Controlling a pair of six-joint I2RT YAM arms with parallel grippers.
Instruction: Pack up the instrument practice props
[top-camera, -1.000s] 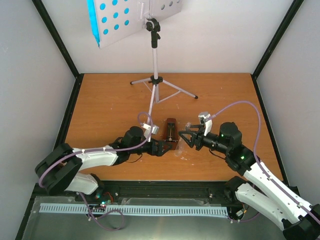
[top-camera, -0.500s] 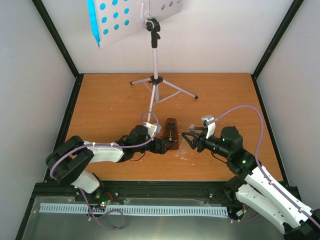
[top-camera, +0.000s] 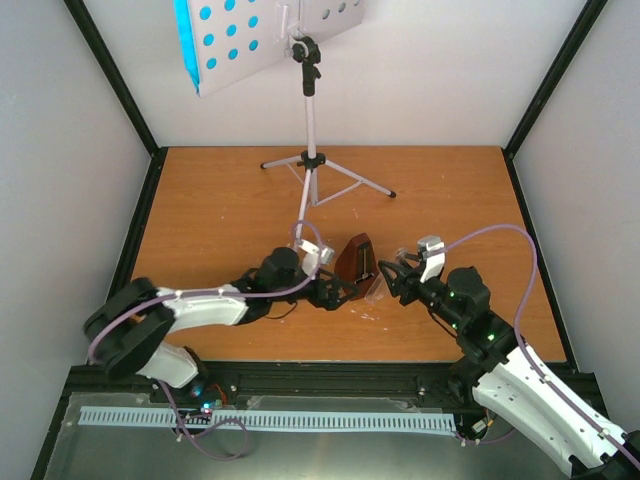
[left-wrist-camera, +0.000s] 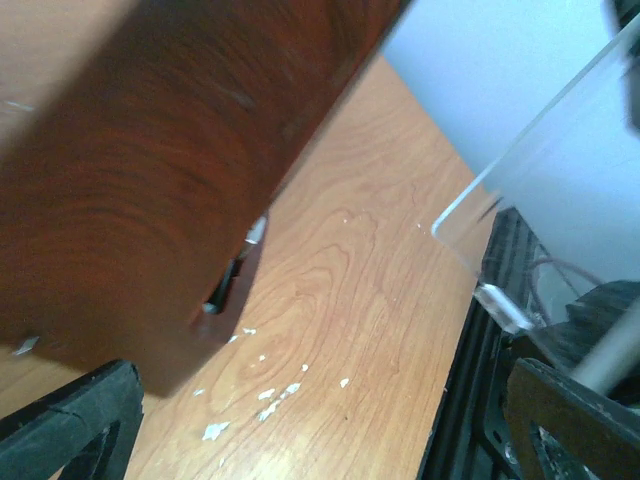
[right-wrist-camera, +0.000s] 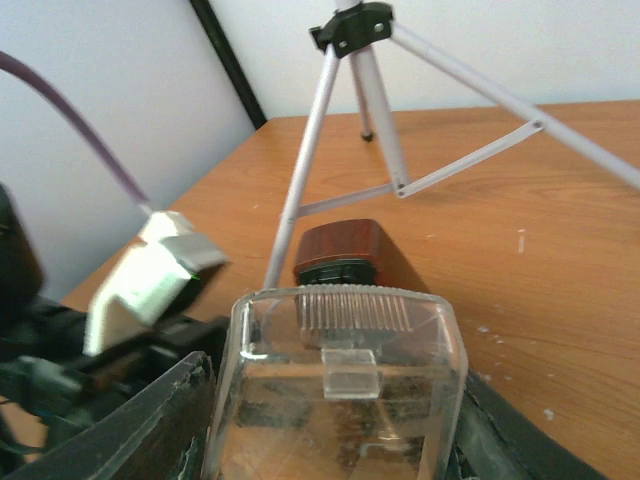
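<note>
The metronome's bare front lies left of my right gripper in the top view. My right gripper carries the clear cover (right-wrist-camera: 345, 400) that way onto it next and releases.
The brown metronome (top-camera: 354, 262) stands tilted on the table, its body filling the upper left of the left wrist view (left-wrist-camera: 150, 150). My left gripper (top-camera: 338, 292) is open at its near left side, and the wide gap between the fingers (left-wrist-camera: 320, 410) shows part of the metronome and the table. My right gripper (top-camera: 388, 276) is shut on the clear cover (right-wrist-camera: 345, 400), held just right of the metronome (right-wrist-camera: 345, 250). The white music stand (top-camera: 310, 130) stands at the back, its hole-punched desk (top-camera: 240, 45) overhead with a blue sheet (top-camera: 183, 35) on it.
The stand's thin legs (right-wrist-camera: 330, 150) spread on the table just behind the metronome. White flecks (left-wrist-camera: 260, 395) lie on the wood near the front edge. Black frame posts (top-camera: 115, 75) and white walls enclose the table on three sides.
The metronome has turned to face more to the right, with the left gripper pushed in against it. The right gripper has drawn back to the right with the clear cover.
</note>
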